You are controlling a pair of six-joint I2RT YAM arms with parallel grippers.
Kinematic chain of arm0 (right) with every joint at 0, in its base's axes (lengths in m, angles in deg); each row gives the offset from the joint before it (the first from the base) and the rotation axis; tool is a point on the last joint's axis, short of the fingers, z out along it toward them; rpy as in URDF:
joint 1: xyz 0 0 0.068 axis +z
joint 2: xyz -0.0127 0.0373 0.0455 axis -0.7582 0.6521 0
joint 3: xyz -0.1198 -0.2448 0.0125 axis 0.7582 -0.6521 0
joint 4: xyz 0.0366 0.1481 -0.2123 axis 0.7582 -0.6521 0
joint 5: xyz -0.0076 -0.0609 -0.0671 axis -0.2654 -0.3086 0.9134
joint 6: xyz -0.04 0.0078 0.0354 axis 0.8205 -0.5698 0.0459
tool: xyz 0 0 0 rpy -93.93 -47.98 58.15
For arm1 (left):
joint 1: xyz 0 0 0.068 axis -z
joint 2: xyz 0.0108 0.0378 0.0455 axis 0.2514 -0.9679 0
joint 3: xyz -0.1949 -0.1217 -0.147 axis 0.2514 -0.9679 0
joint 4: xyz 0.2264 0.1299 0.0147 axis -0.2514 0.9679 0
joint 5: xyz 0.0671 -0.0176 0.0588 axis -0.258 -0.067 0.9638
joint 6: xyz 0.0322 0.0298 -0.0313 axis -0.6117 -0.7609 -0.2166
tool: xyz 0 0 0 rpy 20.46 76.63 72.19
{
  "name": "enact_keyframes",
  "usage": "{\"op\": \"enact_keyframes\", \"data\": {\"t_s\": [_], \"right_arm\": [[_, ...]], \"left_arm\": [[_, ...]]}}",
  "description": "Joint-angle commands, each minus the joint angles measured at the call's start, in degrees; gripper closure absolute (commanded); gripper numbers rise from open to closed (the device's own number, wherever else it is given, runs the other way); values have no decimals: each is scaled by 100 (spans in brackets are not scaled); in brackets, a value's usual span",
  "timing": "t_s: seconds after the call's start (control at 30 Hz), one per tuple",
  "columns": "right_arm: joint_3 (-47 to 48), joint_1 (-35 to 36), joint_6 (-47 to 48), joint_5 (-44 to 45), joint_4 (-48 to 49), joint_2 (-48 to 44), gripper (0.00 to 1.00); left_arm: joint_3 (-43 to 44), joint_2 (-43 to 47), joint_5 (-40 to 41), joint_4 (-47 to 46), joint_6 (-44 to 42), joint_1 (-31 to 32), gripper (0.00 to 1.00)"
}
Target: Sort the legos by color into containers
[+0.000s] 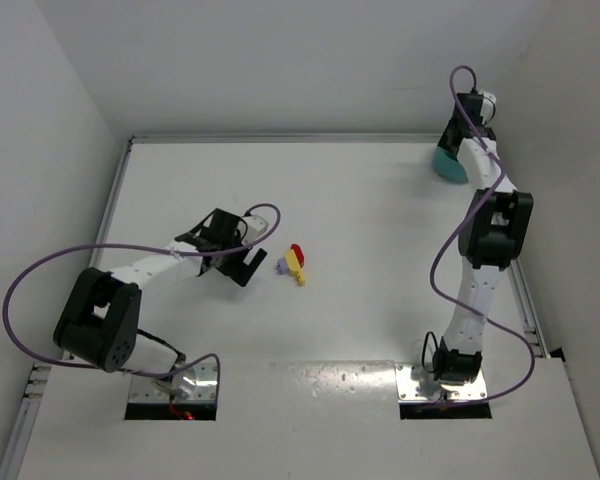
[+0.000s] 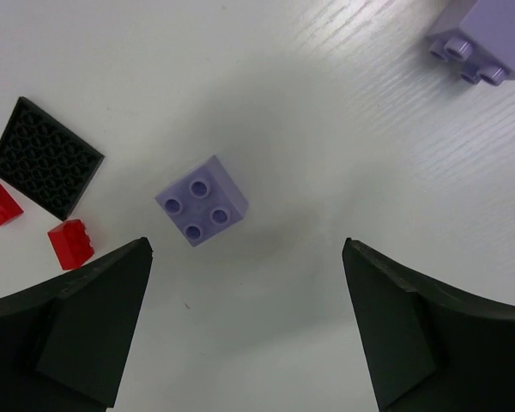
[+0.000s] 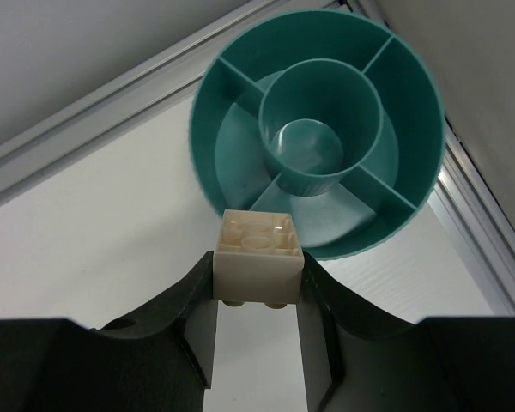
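My right gripper shifts toward the right in the wrist view next, over the near section point(image 3: 320, 220), and releases the cream-white brick point(image 3: 257, 257), because it overlaps the bowl's rim.
My left gripper point(image 2: 247, 251) is open above the table, with a purple brick point(image 2: 202, 200) lying studs up just ahead of its jaws. A second purple brick point(image 2: 485, 39), a black plate point(image 2: 45, 157) and two red bricks point(image 2: 70, 243) lie around it. In the top view the left gripper point(image 1: 242, 262) is beside a red point(image 1: 296, 251), yellow point(image 1: 297, 270) and purple point(image 1: 283, 265) cluster. My right gripper point(image 3: 257, 268) is shut on a cream-white brick point(image 3: 257, 257), held on its side at the near rim of the teal divided bowl point(image 3: 429, 103). The bowl's visible compartments look empty.
The bowl point(image 1: 448, 167) stands in the far right corner by the metal table rail point(image 3: 112, 112) and the white walls. The right arm point(image 1: 490, 230) stretches along the right side of the table.
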Motion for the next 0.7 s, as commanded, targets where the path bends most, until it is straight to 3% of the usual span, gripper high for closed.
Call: {"op": "enact_keyframes", "data": {"t_s": [0.0,0.67], "right_arm": [[170,-171,-181,65,236,-76,100],[399,-541,-251,-736,130,266,100]], "left_arm": [[82,315,-135,-292,76,-48,0],[81,193,-83,-450,190,-101,0]]}}
